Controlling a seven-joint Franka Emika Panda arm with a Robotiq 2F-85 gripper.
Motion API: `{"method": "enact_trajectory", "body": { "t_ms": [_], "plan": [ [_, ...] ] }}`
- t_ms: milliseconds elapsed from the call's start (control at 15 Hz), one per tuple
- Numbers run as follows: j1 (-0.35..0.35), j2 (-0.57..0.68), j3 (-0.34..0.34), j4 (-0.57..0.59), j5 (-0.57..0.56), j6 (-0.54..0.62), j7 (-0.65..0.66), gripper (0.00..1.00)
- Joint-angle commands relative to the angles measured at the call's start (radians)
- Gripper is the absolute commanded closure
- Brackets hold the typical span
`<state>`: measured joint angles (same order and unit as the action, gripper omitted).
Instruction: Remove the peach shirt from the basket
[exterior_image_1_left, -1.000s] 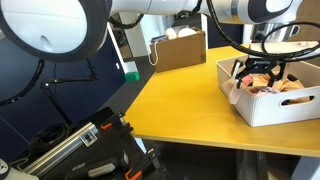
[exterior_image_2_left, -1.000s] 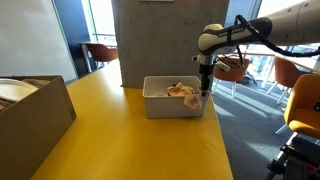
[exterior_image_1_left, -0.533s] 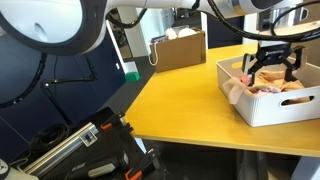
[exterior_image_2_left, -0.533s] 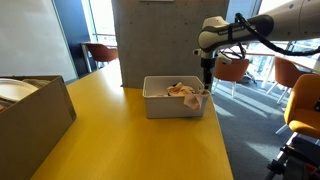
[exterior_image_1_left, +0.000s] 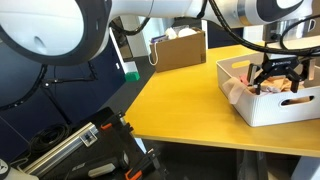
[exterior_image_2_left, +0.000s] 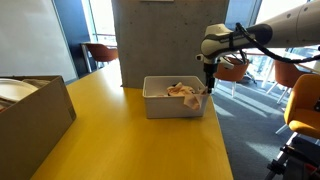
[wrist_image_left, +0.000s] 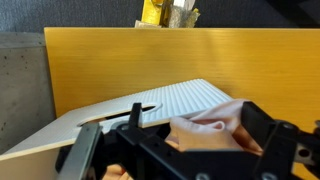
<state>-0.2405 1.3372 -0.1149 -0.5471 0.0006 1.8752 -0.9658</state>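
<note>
The bunched fold of the peach shirt lies below my gripper, between its spread fingers, so my gripper moves down slightly and closes next.
The peach shirt (exterior_image_2_left: 182, 91) lies crumpled inside a white basket (exterior_image_2_left: 170, 106) on the yellow table; both also show in an exterior view, shirt (exterior_image_1_left: 296, 86) and basket (exterior_image_1_left: 272, 110). My gripper (exterior_image_2_left: 209, 86) hangs over the basket's end, fingertips down at the rim (exterior_image_1_left: 277, 78). In the wrist view the black fingers (wrist_image_left: 180, 140) are spread wide, with a fold of the peach shirt (wrist_image_left: 208, 128) between them and the ribbed basket wall (wrist_image_left: 170, 100) behind. I cannot tell whether the fingers touch the cloth.
A cardboard box (exterior_image_1_left: 180, 48) stands at the table's far side, also seen in an exterior view (exterior_image_2_left: 30, 110). A concrete pillar (exterior_image_2_left: 160, 40) rises behind the basket. Orange chairs (exterior_image_2_left: 305, 100) stand beyond the table edge. Black equipment (exterior_image_1_left: 80, 150) sits on the floor.
My gripper has shifted along the basket toward its end, rising slightly and then coming back down to the rim. The shirt and basket have not moved.
</note>
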Motion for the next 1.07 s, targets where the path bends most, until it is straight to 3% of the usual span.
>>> {"method": "enact_trajectory", "body": {
  "t_ms": [0,800,867,1000],
  "plan": [
    [0.012,0.023,-0.011,0.022,-0.025,0.036,-0.037,0.00],
    [0.031,0.034,-0.011,0.034,-0.052,0.074,-0.103,0.00],
    [0.034,0.037,-0.010,0.035,-0.051,0.074,-0.108,0.20],
    [0.040,0.042,-0.007,0.034,-0.048,0.075,-0.120,0.33]
  ]
}}
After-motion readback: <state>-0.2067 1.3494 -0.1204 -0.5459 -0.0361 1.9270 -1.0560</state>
